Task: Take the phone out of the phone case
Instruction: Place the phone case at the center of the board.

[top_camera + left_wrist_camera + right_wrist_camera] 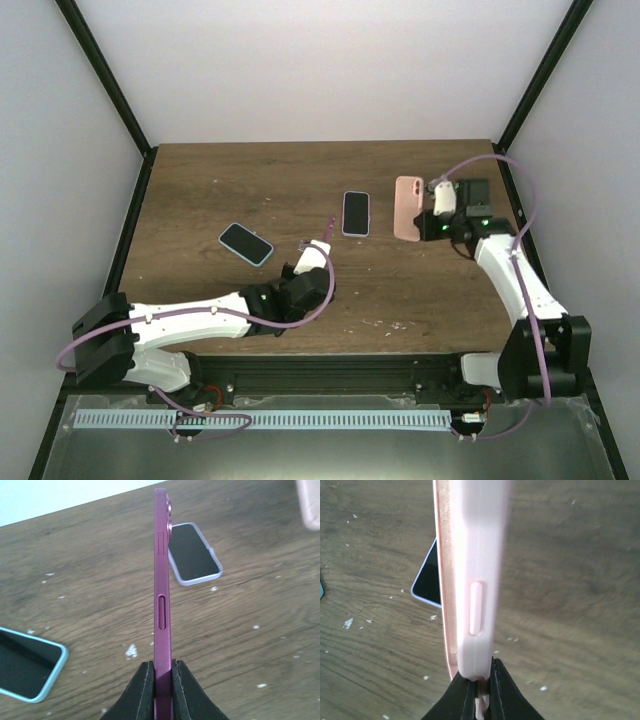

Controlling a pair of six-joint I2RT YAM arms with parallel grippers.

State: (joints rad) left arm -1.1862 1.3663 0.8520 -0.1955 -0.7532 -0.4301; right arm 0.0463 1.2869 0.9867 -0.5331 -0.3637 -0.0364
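Observation:
I should lower my right gripper toward the right in the top view and let go of the phone case on the bare wood below the gripper, away from phones.
My left gripper (313, 250) is shut on a bare purple phone (322, 234) and holds it on edge above the table's middle. In the left wrist view the phone (162, 595) stands upright between the pads of the gripper (163, 667). My right gripper (426, 209) is shut on the lower edge of an empty pink phone case (407, 208) and holds it above the table's right back part. In the right wrist view the case (475, 570) rises edge-on from the gripper (481, 677). Phone and case are well apart.
A phone in a lavender case (355, 213) lies face up between the two grippers; it also shows in the left wrist view (192, 552) and the right wrist view (430, 580). A phone in a light-blue case (246, 243) lies at the left. White crumbs dot the wooden table (220, 190).

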